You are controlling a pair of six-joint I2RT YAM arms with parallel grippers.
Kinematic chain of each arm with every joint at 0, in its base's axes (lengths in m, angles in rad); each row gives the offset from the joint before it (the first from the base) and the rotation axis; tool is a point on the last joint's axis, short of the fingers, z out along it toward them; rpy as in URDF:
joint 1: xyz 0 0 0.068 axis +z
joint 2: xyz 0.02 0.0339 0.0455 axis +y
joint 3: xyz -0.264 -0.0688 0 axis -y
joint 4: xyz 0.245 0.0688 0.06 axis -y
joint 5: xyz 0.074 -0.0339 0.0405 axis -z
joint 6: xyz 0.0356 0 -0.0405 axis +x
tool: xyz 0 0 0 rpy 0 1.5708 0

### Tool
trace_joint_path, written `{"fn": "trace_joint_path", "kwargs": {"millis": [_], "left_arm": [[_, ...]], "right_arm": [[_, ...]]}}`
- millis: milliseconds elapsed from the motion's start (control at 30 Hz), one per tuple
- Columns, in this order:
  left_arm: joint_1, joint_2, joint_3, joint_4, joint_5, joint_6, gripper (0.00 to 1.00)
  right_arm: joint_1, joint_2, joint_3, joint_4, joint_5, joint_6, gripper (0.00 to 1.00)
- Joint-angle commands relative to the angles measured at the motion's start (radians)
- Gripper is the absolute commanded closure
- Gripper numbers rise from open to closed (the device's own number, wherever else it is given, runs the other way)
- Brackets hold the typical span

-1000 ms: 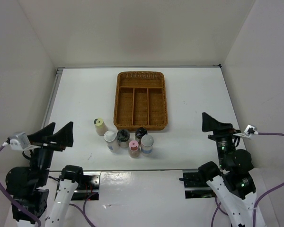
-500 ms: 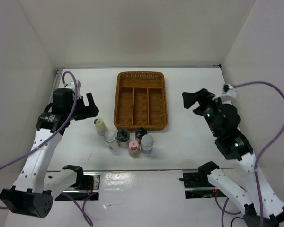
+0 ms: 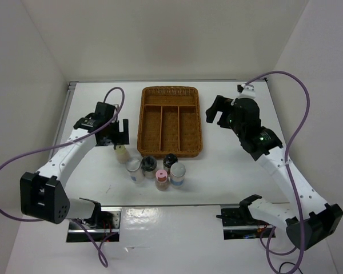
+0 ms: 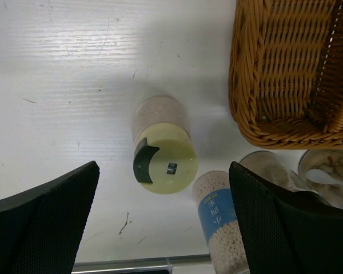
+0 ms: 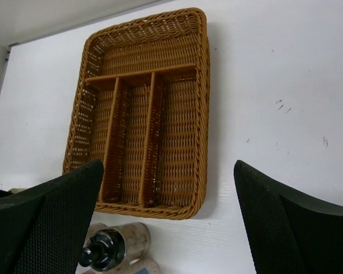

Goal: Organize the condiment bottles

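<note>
Next, my left gripper lowers onto the cream cap (image 3: 120, 149) (image 4: 167, 160) and closes on its sides, because that cap shows between the open fingers but still below them.
Six condiment bottles stand in a cluster in front of the wicker basket (image 3: 170, 121): cream-capped (image 3: 121, 153), white-capped (image 3: 134, 169), two black-capped (image 3: 149, 166) (image 3: 170, 161), pink-capped (image 3: 162, 179) and pale grey (image 3: 178, 173). My left gripper (image 3: 115, 134) hovers open just above the cream-capped bottle (image 4: 166, 157), its fingers either side and not touching. A blue-labelled bottle (image 4: 223, 222) stands beside it. My right gripper (image 3: 218, 113) hangs open in the air past the basket's right side, with nothing between its fingers. Its view shows the basket (image 5: 148, 114) and a black-capped bottle (image 5: 108, 248).
The basket has one cross compartment at the back and three long ones, all without contents. White walls close in the table on the left, back and right. Purple cables loop from both arms.
Both arms have unfolded from near the table's front edge and reached forward: the left to above the cream-capped bottle, the right to beside the basket. The bottles have not moved.
</note>
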Motion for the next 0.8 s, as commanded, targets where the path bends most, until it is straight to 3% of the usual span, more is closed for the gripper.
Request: {"fn": "trace_joint_path", "kwargs": {"millis": [0, 367, 767], "left_arm": [[-0.016, 0.036, 0.001, 0.018, -0.049, -0.027, 0.00], [-0.047, 0.105, -0.022, 0.021, -0.075, -0.081, 0.07], [-0.047, 0.093, -0.040, 0.001, -0.095, -0.100, 0.30]], "right_arm": [[0.005, 0.036, 0.052, 0.044, 0.011, -0.044, 0.02], [0.005, 0.171, 0.092, 0.035, -0.004, -0.064, 0.02], [0.005, 0.231, 0.103, 0.017, 0.007, -0.073, 0.02]]}}
